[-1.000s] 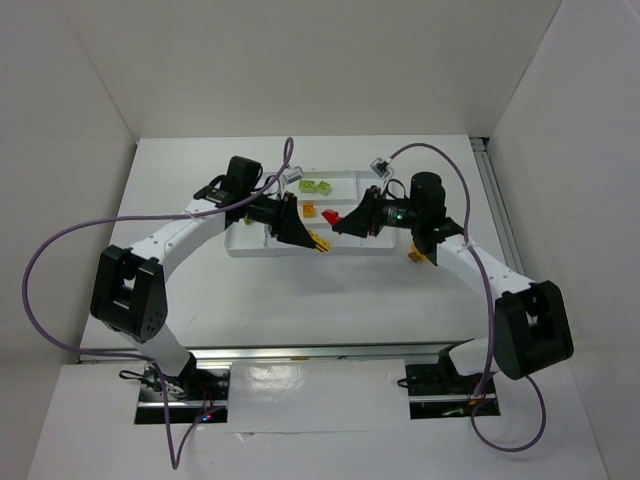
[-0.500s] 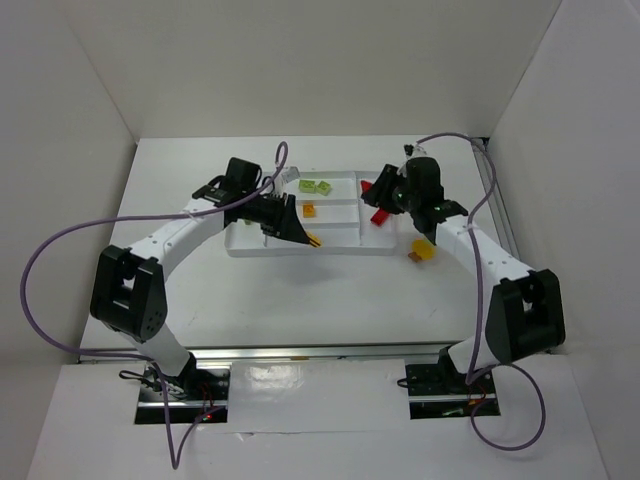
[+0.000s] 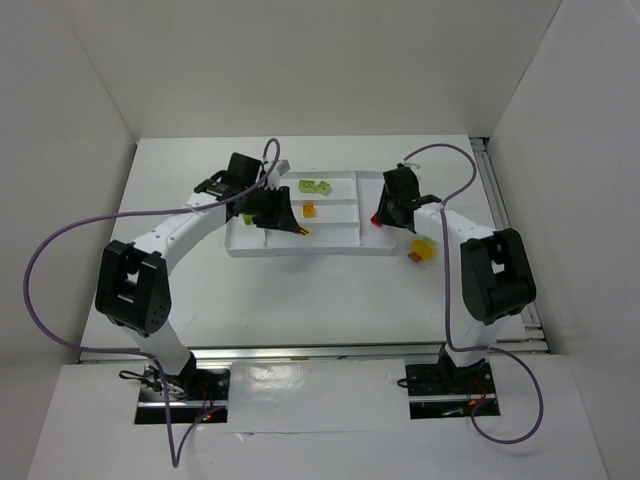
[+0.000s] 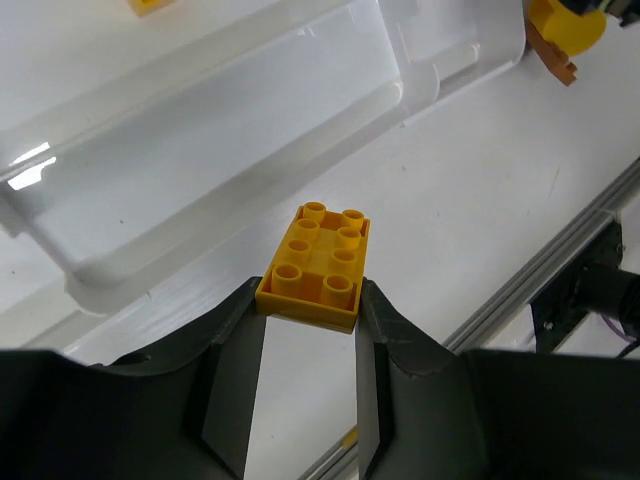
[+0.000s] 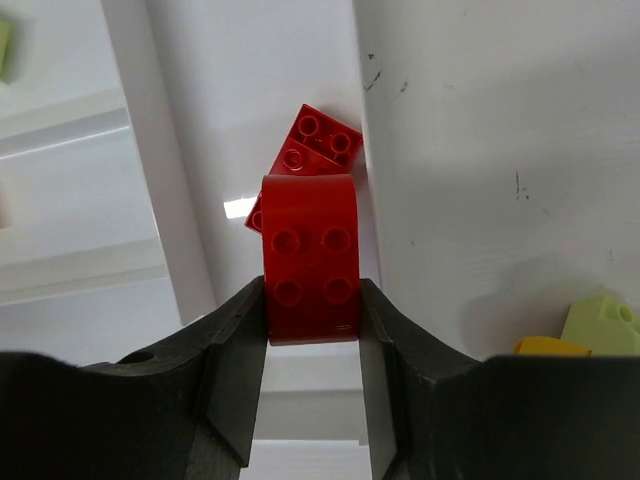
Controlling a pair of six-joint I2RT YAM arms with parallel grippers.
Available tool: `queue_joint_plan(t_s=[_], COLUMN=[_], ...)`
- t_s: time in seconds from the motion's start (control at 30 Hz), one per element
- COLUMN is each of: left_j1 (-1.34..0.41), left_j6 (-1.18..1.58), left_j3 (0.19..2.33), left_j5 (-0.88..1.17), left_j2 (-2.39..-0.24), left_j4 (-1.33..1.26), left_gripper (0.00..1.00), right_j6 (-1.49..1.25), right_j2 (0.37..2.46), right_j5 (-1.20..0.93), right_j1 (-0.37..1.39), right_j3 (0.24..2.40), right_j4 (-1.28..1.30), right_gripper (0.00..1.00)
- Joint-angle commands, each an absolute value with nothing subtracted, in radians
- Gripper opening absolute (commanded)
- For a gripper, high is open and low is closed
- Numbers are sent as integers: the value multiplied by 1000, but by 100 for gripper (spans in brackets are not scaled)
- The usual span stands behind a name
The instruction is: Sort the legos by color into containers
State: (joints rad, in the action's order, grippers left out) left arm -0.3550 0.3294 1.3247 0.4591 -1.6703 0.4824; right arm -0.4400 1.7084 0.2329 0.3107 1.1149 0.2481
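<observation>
The yellow brick matches the orange brick in color, so the left gripper will next move outward and down into the middle compartment [image 3: 332, 214] [image 4: 70, 48], beside the orange brick, and release the yellow brick there.
My left gripper [image 4: 308, 305] is shut on a yellow-orange brick [image 4: 318, 262] and holds it above the tray's near wall; in the top view the brick [image 3: 301, 230] shows at its tip. My right gripper [image 5: 312, 305] is shut on a red brick [image 5: 310, 258] over the right-hand compartment of the white tray [image 3: 340, 246]. Another red brick [image 5: 312, 143] lies in that compartment below it. Two lime green bricks [image 3: 316, 186] lie in a far compartment. One orange brick [image 3: 309, 210] lies in a middle compartment.
On the table right of the tray lie a yellow brick [image 3: 424, 247] and a brownish one [image 3: 413, 258]; the right wrist view shows a lime brick [image 5: 603, 325] and a yellow one [image 5: 550, 346] there. A metal rail [image 3: 497, 215] runs along the table's right edge.
My right gripper has swung with the red brick from the tray's middle to its right end. My left gripper has moved slightly back with the yellow-orange brick.
</observation>
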Motion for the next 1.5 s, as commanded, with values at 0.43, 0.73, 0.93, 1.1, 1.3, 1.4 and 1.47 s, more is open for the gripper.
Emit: queue_joint_plan(t_s=[0.43, 0.73, 0.93, 1.1, 1.3, 1.4, 1.47], left_j1=[-359, -359, -368, -380, -426, -436, -460], left_j6=[406, 445, 445, 436, 426, 414, 405], left_j3=[1574, 1626, 1626, 1637, 1683, 1703, 1703], left_j5=[121, -4, -26, -44, -9, 93, 139], left_j2=[-1934, -2000, -1967, -1910, -1778, -1756, -1756], left_j4=[500, 488, 488, 509, 511, 511, 511], left_gripper=[0, 58, 100, 100, 94, 93, 93], right_j6=[-396, -419, -428, -478, -658, -727, -739], right_j2=[1513, 1418, 1370, 1324, 1279, 1293, 1333], right_j5=[307, 247, 261, 381, 544, 554, 566], right_j1=[321, 321, 321, 321, 298, 264, 241], right_j3=[1151, 1040, 997, 997, 979, 970, 969], right_j4=[262, 273, 317, 396, 577, 638, 649], right_gripper=[91, 90, 90, 85, 83, 83, 85])
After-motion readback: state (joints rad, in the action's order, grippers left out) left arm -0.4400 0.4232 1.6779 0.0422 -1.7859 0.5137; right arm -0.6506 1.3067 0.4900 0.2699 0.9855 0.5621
